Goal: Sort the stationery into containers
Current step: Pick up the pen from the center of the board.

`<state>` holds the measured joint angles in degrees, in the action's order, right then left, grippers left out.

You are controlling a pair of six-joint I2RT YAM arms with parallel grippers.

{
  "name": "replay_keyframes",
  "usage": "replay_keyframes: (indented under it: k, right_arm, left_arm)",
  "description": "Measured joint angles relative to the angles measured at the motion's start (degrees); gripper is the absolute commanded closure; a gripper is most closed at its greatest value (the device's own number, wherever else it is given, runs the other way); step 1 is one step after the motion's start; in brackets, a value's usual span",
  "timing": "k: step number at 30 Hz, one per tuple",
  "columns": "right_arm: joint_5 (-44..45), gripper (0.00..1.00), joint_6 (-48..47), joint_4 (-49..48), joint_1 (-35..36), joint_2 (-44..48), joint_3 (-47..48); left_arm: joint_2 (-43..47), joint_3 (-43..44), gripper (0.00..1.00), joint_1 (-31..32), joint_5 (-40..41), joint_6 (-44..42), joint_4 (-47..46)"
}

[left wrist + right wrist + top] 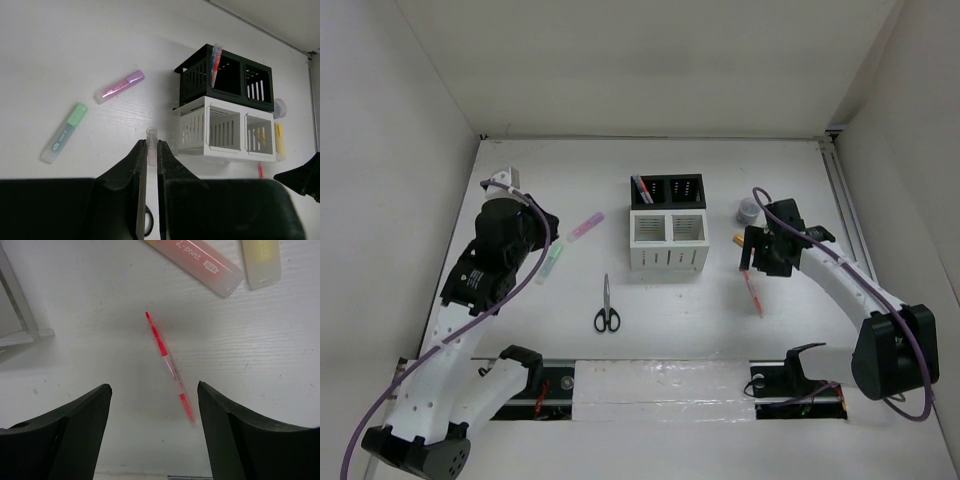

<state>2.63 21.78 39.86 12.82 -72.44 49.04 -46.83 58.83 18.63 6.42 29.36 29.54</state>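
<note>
My right gripper lowers and draws back onto the near half of the red pen (755,298) (178,382) next, turning slightly, as the pen lies slanted between its open fingers.
My left gripper (546,230) is shut on a thin clear tube-like piece (151,136), which looks like the end of a pen. It hangs above the table, left of the containers. A pink highlighter (119,86) and a green highlighter (64,133) lie beyond it, and black-handled scissors (607,305) lie below. The black container pair (665,180) adjoins the white pair (668,262); a pen (216,57) stands in the left black compartment. My right gripper (152,387) is open above a red pen (170,365). Orange (197,260) and yellow (260,260) highlighters lie just past it.
A small grey tape roll (748,211) sits right of the black containers, behind my right gripper. White walls close the table on the left, back and right. A taped strip (660,390) runs along the near edge between the arm bases.
</note>
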Motion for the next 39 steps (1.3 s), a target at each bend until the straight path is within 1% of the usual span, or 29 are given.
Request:
replay_keyframes:
  k: [6,9,13,17,25,27,29,30,32,33,34,36,39]
  right_arm:
    - [-0.13,0.27,0.74,-0.87,0.04,0.11,-1.92]
    - [-0.83,0.31,1.97,-1.88,0.04,-0.94,-4.46]
    - [-1.14,0.31,4.5,-2.82,0.57,-1.84,-8.0]
    - [-1.16,0.32,6.03,-3.3,1.18,-2.23,-8.24]
    - [0.13,0.35,6.6,-2.58,3.45,-7.96,-6.91]
    - [1.05,0.42,6.78,-2.12,3.96,-8.55,-6.51]
    - [2.29,0.52,7.21,-1.49,4.35,-8.72,-6.43]
    - [2.86,0.63,7.52,-1.22,4.5,-8.72,-6.43]
    - [3.34,0.75,8.15,-0.83,4.83,-8.7,-6.43]
    - [3.43,0.86,8.35,-0.79,5.01,-8.7,-6.43]
    - [3.61,0.93,8.61,-0.76,5.29,-8.7,-6.43]
    - [4.07,1.0,9.16,-0.46,5.68,-8.7,-6.34]
    - [4.76,1.0,9.51,0.02,6.45,-9.38,-5.75]
  left_arm:
    - [0.33,0.02,1.0,-0.11,-0.68,-0.11,-0.59]
    - [-0.02,0.02,1.0,-0.96,-2.16,-0.44,-0.61]
    - [-0.7,0.02,1.0,-1.81,-3.8,-0.83,-0.79]
    - [-1.11,0.02,1.0,-1.88,-4.92,-1.05,-0.98]
    - [-1.22,0.11,1.0,-1.86,-5.51,-1.07,-1.05]
    - [-1.4,0.15,1.0,-1.86,-5.46,-1.07,-1.03]
    - [-1.49,0.15,1.0,-1.86,-5.03,-1.07,-1.03]
    - [-1.49,0.15,1.0,-1.86,-4.74,-1.07,-1.03]
    - [-1.44,0.17,1.0,-1.86,-4.33,-1.07,-1.03]
    - [-1.44,0.17,1.0,-1.86,-4.17,-1.07,-1.03]
    - [-1.44,0.17,1.0,-1.88,-4.04,-1.07,-1.03]
    - [-1.44,0.17,1.0,-1.88,-3.89,-1.07,-1.03]
    - [-1.44,0.17,1.0,-1.86,-3.28,-1.07,-1.03]
